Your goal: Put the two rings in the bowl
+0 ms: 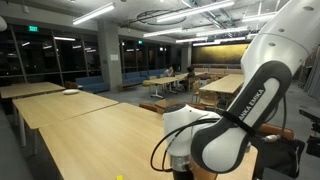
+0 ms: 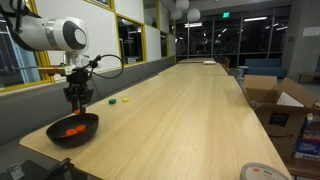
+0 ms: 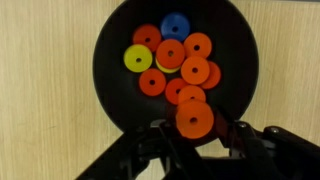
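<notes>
My gripper will open next, about where it is, to let go of the orange ring inside the bowl, as it already hangs over the bowl's opening.
A dark round bowl [image 3: 108,62] fills the wrist view and holds several orange rings, a yellow ring [image 3: 138,58] and a blue ring [image 3: 175,25]. My gripper [image 3: 195,132] hangs over the bowl's near rim, shut on an orange ring [image 3: 195,118] held between its fingers. In an exterior view the gripper [image 2: 77,97] is just above the bowl [image 2: 55,135] at the table's near end, with orange showing inside. In an exterior view the arm [image 1: 230,110] hides the gripper and the bowl.
A small yellow piece [image 2: 112,101] and a green piece [image 2: 127,99] lie on the long wooden table beyond the bowl. A round white object [image 2: 262,173] sits at the near corner. Cardboard boxes [image 2: 275,105] stand beside the table. A white dish [image 1: 70,91] lies on a far table.
</notes>
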`<state>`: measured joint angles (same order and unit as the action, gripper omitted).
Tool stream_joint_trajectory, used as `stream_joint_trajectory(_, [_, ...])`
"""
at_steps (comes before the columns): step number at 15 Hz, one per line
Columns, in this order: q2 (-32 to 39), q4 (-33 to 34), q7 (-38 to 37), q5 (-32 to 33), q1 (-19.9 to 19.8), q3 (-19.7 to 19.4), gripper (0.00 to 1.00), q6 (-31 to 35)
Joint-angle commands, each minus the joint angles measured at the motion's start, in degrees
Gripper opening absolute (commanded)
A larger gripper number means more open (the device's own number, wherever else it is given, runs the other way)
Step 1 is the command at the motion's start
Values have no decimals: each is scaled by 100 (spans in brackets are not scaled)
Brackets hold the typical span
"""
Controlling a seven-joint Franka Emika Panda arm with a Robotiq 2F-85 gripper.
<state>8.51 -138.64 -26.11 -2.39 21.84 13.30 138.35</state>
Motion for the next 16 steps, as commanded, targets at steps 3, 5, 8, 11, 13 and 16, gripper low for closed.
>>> stream_joint_trajectory(3, [-568, -469, 41, -17, -3, 339, 24, -212])
stream_joint_trajectory(5, [-604, -533, 95, -51, -26, 391, 24, -260])
stream_joint_trajectory(8, [-655, -619, 47, -38, -48, 397, 73, -285])
stream_joint_trajectory(11, [-744, -683, -33, 52, -100, 350, 97, -286])
stream_joint_trajectory(13, [-977, -755, -174, 216, -158, 297, 100, -419])
stream_joint_trajectory(16, [-1862, -1006, -388, 568, -272, 301, 100, -1094])
